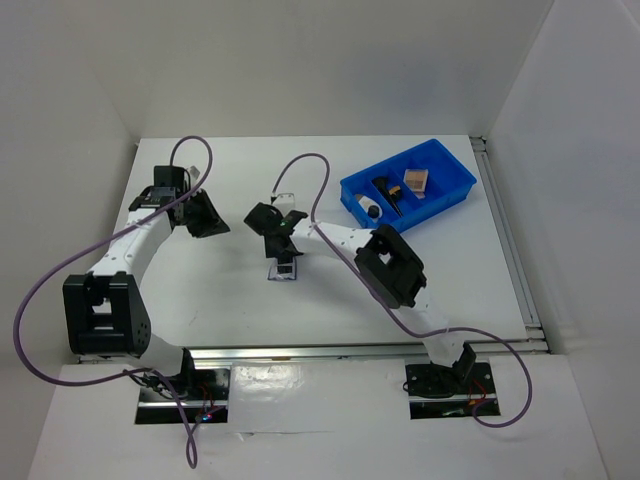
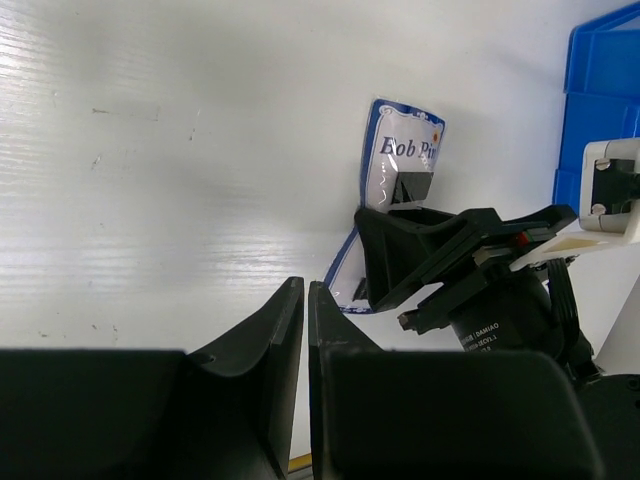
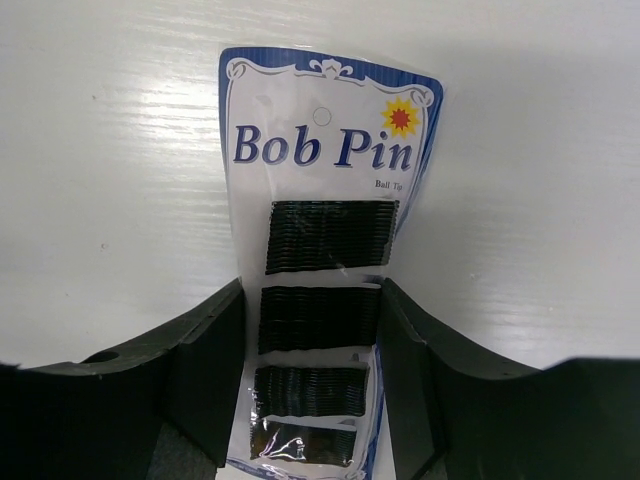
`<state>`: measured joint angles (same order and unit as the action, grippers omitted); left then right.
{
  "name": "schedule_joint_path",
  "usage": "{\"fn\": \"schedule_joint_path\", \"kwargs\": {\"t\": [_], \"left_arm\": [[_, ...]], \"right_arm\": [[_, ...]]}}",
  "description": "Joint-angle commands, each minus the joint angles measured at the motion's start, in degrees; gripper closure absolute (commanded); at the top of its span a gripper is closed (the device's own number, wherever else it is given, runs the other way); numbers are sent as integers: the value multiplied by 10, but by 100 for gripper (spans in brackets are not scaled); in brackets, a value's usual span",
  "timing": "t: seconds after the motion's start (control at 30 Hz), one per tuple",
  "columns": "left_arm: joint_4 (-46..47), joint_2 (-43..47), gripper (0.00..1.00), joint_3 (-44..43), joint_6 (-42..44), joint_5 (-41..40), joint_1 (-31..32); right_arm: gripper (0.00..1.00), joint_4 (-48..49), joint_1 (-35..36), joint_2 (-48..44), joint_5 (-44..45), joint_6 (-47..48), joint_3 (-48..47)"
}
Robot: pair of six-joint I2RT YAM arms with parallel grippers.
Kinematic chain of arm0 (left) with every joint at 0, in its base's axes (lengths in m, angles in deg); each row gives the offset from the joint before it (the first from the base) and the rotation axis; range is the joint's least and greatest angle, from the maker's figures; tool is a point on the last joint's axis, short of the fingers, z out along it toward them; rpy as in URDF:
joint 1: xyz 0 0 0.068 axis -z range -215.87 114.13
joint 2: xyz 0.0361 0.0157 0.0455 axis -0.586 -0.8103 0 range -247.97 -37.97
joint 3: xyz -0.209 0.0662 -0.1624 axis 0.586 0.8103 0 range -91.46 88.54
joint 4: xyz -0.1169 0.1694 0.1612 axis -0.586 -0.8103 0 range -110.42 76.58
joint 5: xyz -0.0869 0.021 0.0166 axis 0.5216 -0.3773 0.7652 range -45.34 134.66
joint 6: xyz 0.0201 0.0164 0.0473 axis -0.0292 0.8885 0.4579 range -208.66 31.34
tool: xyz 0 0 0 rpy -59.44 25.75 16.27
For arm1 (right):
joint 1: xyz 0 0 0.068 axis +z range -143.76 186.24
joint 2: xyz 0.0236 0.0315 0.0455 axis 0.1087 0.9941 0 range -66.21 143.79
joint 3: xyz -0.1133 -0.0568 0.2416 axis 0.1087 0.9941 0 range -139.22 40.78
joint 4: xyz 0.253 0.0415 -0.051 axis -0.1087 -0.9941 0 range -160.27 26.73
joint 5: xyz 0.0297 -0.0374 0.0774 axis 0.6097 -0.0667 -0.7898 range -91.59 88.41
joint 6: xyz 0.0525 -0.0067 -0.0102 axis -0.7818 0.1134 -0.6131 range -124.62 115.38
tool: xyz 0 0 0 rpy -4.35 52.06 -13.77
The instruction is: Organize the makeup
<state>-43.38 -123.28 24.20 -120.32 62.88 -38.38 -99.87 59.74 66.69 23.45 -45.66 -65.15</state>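
My right gripper lifts outward, toward the right in the top view, next. It then releases the card into the bin's empty end past the compact.
The makeup in play is a white card marked "Bob Pin" with four bundles of black pins, lying near the table's middle. My right gripper has one finger on each long edge of the card's near half, and the card bows between them. It looks shut on the card at table level. My left gripper is shut and empty, to the left of the card. The left wrist view shows the card under the right gripper.
A blue divided bin stands at the back right and shows in the left wrist view. It holds a tan compact, black brushes and a small pale vial. White walls close the table's back and sides.
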Motion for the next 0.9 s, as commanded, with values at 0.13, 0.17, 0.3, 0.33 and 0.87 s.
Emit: {"fn": "schedule_joint_path", "kwargs": {"t": [0.13, 0.17, 0.3, 0.33, 0.87], "left_arm": [[2, 25, 79, -3, 13, 12, -3], [2, 25, 79, -9, 13, 12, -3], [-4, 25, 79, -14, 13, 12, -3], [-4, 25, 79, -14, 13, 12, -3], [2, 15, 79, -25, 13, 23, -3]], "right_arm": [[53, -41, 6, -31, -21, 5, 69], [53, -34, 6, -40, -21, 10, 69], [54, -23, 6, -98, 22, 55, 69], [54, -18, 6, -109, 33, 82, 69], [54, 200, -216, -297, 142, 376, 112]]}}
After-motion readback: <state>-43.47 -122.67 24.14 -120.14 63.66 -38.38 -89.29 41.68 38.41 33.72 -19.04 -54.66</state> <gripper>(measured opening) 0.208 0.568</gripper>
